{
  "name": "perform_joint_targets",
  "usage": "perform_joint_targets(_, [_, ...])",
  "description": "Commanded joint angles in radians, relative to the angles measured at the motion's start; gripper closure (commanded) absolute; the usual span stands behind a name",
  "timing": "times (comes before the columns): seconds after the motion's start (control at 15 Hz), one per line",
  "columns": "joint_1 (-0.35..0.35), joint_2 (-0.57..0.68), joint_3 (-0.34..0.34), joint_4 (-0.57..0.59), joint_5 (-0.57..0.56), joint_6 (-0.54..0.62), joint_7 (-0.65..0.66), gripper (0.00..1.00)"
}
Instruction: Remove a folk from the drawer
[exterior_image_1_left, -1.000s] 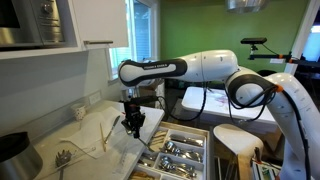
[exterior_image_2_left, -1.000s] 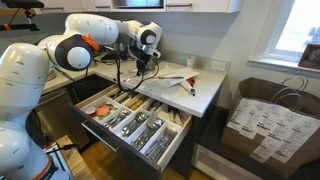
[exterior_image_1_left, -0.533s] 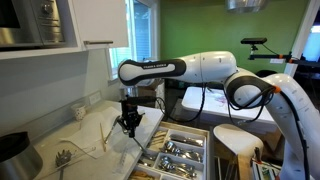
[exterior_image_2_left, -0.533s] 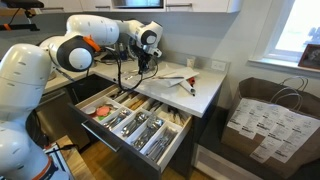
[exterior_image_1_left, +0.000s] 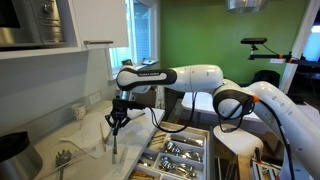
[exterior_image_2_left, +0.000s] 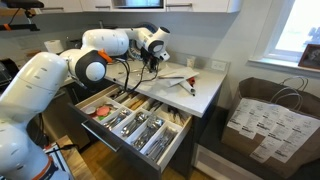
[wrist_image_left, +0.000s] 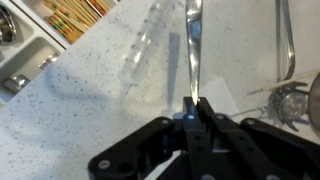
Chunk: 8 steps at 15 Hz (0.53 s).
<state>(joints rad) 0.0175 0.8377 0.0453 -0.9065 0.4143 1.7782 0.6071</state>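
I will next move the fork in my gripper away from my base and the open drawer, and then I will lower it onto the white sheet (exterior_image_1_left: 95, 151) (wrist_image_left: 218, 97).
My gripper (wrist_image_left: 197, 106) is shut on the end of a silver fork (wrist_image_left: 193, 45) and holds it above the speckled white counter (wrist_image_left: 80, 110). In an exterior view the gripper (exterior_image_1_left: 118, 119) is over the counter, left of the open drawer (exterior_image_1_left: 195, 134), and the fork (exterior_image_1_left: 115, 146) hangs straight down from it. In an exterior view the gripper (exterior_image_2_left: 152, 63) is above the counter behind the open drawer (exterior_image_2_left: 168, 148), which holds several pieces of cutlery in dividers. The fork's tines are out of the wrist view.
A clear plastic utensil (wrist_image_left: 143, 52), a long metal utensil (wrist_image_left: 285, 40) and a spaghetti server (wrist_image_left: 292, 103) lie on the counter near the fork. A dark pot (exterior_image_1_left: 12, 148) stands at the counter's near left. A paper bag (exterior_image_2_left: 265, 115) stands beside the counter.
My gripper has moved from above the drawer's edge to over the counter, carrying the fork with it. The arm now reaches further across.
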Motion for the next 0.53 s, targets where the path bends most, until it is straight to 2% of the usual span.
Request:
perform_joint_targets(0.0, [-0.023,0.119,0.008,0.141,0.035,0.091,0.133,0.98])
perform_joint_targets(0.47, [-0.037,0.247,-0.015,0.242,0.037,0.346,0.385,0.98])
